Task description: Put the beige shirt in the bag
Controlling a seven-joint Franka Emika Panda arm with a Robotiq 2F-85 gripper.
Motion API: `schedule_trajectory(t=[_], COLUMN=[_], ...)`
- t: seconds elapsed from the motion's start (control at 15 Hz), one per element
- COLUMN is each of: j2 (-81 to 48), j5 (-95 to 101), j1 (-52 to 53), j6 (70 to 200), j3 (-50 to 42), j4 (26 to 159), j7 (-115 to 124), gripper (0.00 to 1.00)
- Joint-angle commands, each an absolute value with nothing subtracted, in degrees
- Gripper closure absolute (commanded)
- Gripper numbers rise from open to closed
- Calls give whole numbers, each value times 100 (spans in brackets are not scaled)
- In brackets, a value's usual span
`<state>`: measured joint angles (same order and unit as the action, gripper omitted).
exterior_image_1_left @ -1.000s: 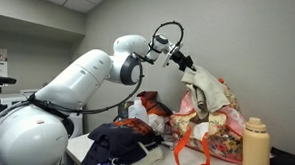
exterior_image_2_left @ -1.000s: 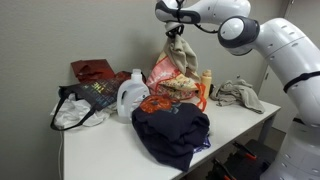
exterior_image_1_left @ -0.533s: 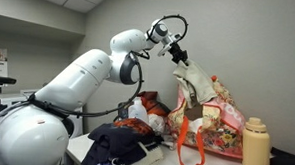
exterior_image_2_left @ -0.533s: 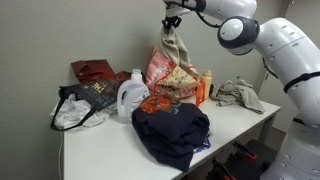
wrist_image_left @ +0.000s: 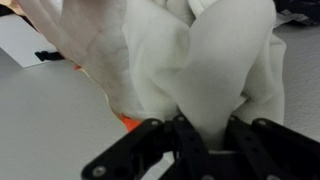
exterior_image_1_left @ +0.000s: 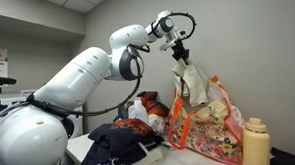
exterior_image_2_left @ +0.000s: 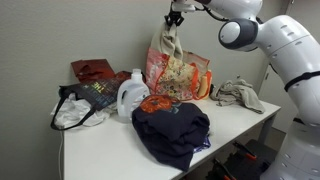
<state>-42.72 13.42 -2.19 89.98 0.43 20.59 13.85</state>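
The gripper moves down next toward the floral bag's open top below it and releases the beige shirt, since the shirt still hangs partly above.
My gripper [exterior_image_1_left: 179, 52] is shut on the beige shirt [exterior_image_1_left: 195, 85] and holds it high, so it hangs down over the open top of the floral bag [exterior_image_1_left: 213, 130]. In one exterior view the gripper [exterior_image_2_left: 175, 13] is near the top edge, with the shirt [exterior_image_2_left: 172, 46] draped behind the bag's near rim. In the wrist view the shirt [wrist_image_left: 200, 55] fills the picture, pinched between the black fingers [wrist_image_left: 208, 135]. The shirt's lower end touches the bag's rim; I cannot tell if it is inside.
On the table stand a yellow bottle [exterior_image_1_left: 255, 145], a white jug [exterior_image_2_left: 130, 96], a pile of dark clothes [exterior_image_2_left: 170, 126], a black bag [exterior_image_2_left: 84, 100], a red bag [exterior_image_2_left: 92, 70] and a grey cloth [exterior_image_2_left: 238, 93]. A wall is close behind.
My gripper has risen with the shirt. The floral bag now stands taller and upright, and its orange strap no longer hangs down the front.
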Motion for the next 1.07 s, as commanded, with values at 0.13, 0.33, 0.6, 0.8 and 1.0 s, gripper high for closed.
schedule_trajectory(t=[0.13,0.33,0.6,0.8,1.0], j2=[-4333,-4610,-4822,-4978,-5081], j5=[1412,1477,1686,1785,1634], j1=[-283,-381,-414,-348,-268], j6=[8935,8721,8645,8720,8723], j3=[-785,-1075,-1383,-1459,-1281], j4=[2211,1978,1951,1969,2013], j7=[1489,1553,1740,1664,1462], gripper=[94,94,94,94,94])
